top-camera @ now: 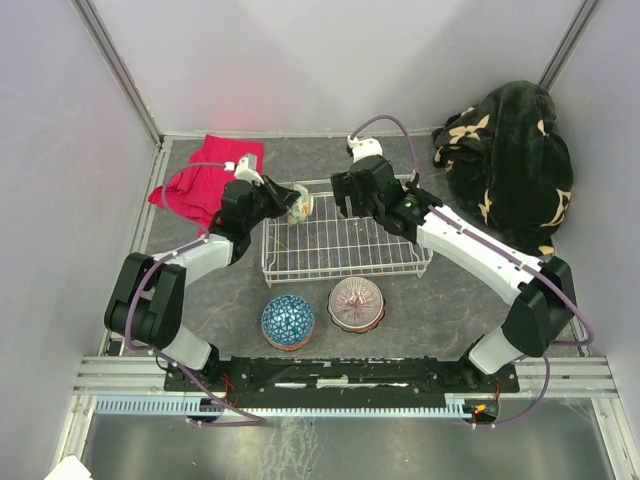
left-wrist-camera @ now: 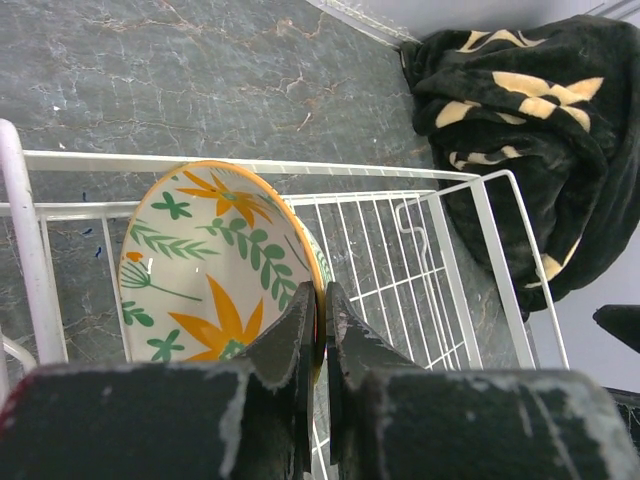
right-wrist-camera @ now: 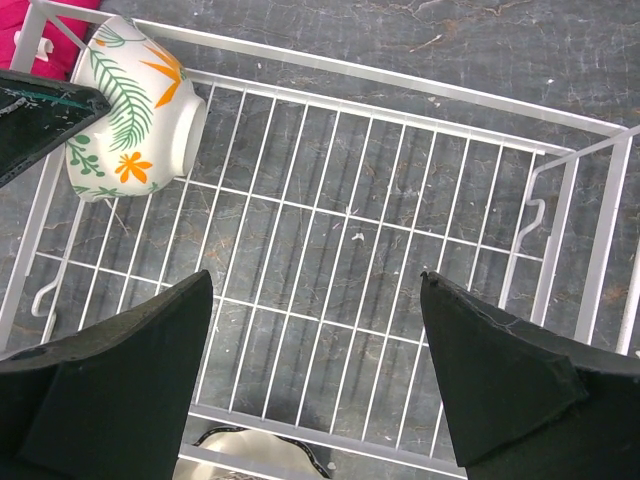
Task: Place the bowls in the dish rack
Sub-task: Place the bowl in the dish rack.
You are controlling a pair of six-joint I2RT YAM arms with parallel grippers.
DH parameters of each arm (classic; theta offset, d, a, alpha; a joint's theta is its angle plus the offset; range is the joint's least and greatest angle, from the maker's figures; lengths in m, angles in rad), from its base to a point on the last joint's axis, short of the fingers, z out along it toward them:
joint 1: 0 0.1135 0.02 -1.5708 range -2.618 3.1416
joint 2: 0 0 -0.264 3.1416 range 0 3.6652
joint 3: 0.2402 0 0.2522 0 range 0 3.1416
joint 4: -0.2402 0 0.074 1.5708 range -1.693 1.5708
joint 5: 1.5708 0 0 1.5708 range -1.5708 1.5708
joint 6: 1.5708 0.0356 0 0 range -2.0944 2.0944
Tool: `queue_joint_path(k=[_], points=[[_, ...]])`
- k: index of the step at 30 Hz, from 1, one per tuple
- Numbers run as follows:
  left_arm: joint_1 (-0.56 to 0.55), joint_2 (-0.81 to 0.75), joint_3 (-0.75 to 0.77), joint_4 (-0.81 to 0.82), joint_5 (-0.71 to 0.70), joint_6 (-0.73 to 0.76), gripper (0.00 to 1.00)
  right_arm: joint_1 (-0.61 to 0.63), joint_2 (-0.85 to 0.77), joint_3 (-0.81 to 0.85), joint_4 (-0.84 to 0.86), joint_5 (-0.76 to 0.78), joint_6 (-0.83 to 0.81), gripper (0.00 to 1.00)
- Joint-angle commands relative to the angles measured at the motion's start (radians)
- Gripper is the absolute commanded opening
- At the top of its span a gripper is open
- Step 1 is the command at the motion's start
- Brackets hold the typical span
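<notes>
The bowl is still separated by a gap from the bar, so my left gripper should next move toward the rack's side bar (top-camera: 266, 235) (left-wrist-camera: 33, 250) by the red cloth and release the bowl there.
The white wire dish rack (top-camera: 340, 248) lies mid-table. A cream bowl with orange and green flowers (top-camera: 301, 206) stands on edge in its back left corner. My left gripper (top-camera: 287, 203) is shut on that bowl's rim; in the left wrist view the jaws (left-wrist-camera: 321, 300) pinch the orange rim of the bowl (left-wrist-camera: 215, 260). My right gripper (top-camera: 348, 205) hovers open over the rack's back, its fingers (right-wrist-camera: 315, 285) wide apart above the bare grid (right-wrist-camera: 350, 210), holding nothing. A blue patterned bowl (top-camera: 288, 320) and a pink ribbed bowl (top-camera: 356, 303) sit on the table in front of the rack.
A red cloth (top-camera: 205, 180) lies behind the rack at the left. A dark blanket with tan patches (top-camera: 510, 165) is heaped at the back right. Grey walls close in the table on three sides.
</notes>
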Motion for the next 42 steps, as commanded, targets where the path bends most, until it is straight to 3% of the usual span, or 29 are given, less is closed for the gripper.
queue_joint_path(k=[1, 31, 37, 42], points=[[0.024, 0.027, -0.01, -0.125, -0.06, -0.005, 0.03, 0.006, 0.002, 0.002, 0.038, 0.028, -0.011, 0.92], [0.04, 0.051, 0.097, -0.473, -0.314, 0.107, 0.03, -0.011, 0.057, 0.021, 0.015, 0.021, -0.012, 0.93], [0.04, 0.071, 0.098, -0.469, -0.313, 0.105, 0.03, -0.124, 0.11, 0.009, 0.015, -0.142, 0.041, 0.89], [0.04, 0.082, 0.103, -0.472, -0.314, 0.112, 0.03, -0.142, 0.239, 0.081, -0.041, -0.205, 0.03, 0.87]])
